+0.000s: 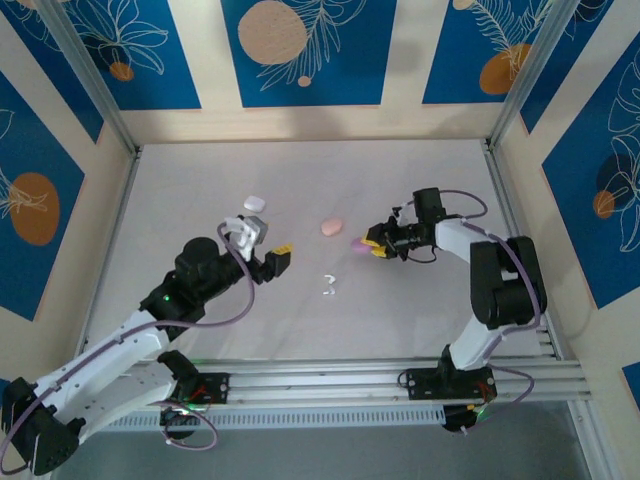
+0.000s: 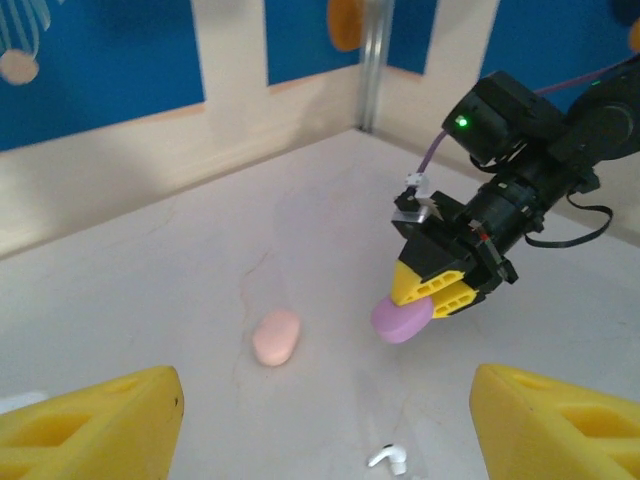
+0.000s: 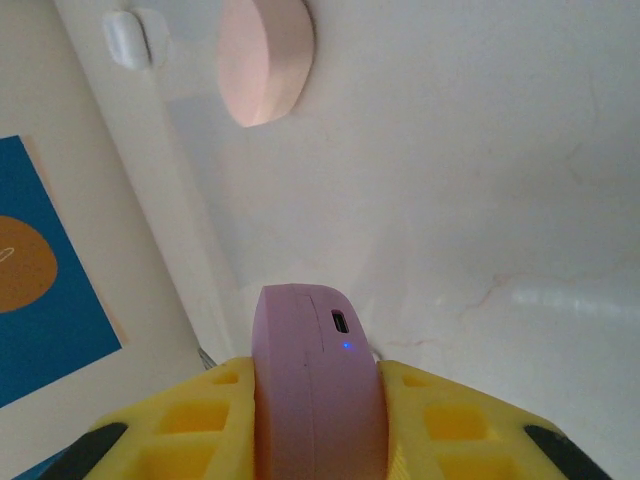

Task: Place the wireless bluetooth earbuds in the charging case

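Observation:
I should move my right gripper down slightly toward the pink case and let go of the purple case (image 1: pixel 358 244) on the bare tabletop beside the pink case, because that spot is clear.
My right gripper (image 1: pixel 373 245) is shut on a closed purple charging case (image 1: pixel 358 244), holding it on edge just above the table. In the right wrist view the purple case (image 3: pixel 315 380) sits between the yellow fingers (image 3: pixel 440 420), its charging port and a blue light facing up. From the left wrist I see the purple case (image 2: pixel 403 320) clamped by the right gripper (image 2: pixel 432 300). Two white earbuds (image 1: pixel 328 285) lie on the table between the arms; one white earbud (image 2: pixel 389 459) shows near my left gripper (image 2: pixel 325 440), which is open and holds nothing. In the top view the left gripper (image 1: pixel 268 243) hovers left of the earbuds.
A closed pink case (image 1: pixel 332 227) lies on the table just left of the purple one, seen too as the pink case (image 2: pixel 276 336) and the pink case (image 3: pixel 265 55). A white case (image 1: pixel 254 203) lies further left, near the left gripper. Walls enclose the white table (image 1: pixel 420 320).

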You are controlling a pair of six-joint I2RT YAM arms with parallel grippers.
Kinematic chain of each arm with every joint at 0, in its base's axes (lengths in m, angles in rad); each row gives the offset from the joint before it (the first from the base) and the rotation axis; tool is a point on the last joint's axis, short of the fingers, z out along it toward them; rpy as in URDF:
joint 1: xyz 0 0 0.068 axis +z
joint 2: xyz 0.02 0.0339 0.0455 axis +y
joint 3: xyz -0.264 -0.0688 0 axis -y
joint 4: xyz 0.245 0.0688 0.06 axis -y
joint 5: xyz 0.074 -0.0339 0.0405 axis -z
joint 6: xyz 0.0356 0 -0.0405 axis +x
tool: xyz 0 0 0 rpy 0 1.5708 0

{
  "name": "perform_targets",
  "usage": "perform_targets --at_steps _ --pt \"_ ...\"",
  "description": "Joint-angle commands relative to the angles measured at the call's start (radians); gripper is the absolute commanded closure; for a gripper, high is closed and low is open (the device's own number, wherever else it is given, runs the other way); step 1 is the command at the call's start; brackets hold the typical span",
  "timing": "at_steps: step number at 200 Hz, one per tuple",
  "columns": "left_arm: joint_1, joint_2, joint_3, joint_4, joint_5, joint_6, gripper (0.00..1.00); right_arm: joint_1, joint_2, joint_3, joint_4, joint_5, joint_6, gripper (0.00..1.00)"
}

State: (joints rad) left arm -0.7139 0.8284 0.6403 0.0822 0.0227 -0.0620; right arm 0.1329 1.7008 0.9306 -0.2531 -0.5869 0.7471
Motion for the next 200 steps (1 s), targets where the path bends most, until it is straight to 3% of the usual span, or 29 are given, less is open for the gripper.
perform_targets --at_steps 1,37,107,200 --pt "-0.004 0.028 0.06 -0.108 -0.1 -0.053 0.26 0.017 0.059 0.066 -0.004 -0.054 -0.052 0.88" --pt "0.0 0.087 0.089 -0.146 -0.113 -0.11 0.26 0.03 0.165 0.148 -0.045 -0.031 -0.095 0.85" --pt "0.042 0.201 0.163 -0.211 -0.04 -0.243 0.28 0.035 0.281 0.221 -0.118 0.043 -0.171 0.79" --pt "0.19 0.252 0.191 -0.283 0.009 -0.415 0.25 0.012 0.157 0.152 -0.18 0.22 -0.198 0.45"
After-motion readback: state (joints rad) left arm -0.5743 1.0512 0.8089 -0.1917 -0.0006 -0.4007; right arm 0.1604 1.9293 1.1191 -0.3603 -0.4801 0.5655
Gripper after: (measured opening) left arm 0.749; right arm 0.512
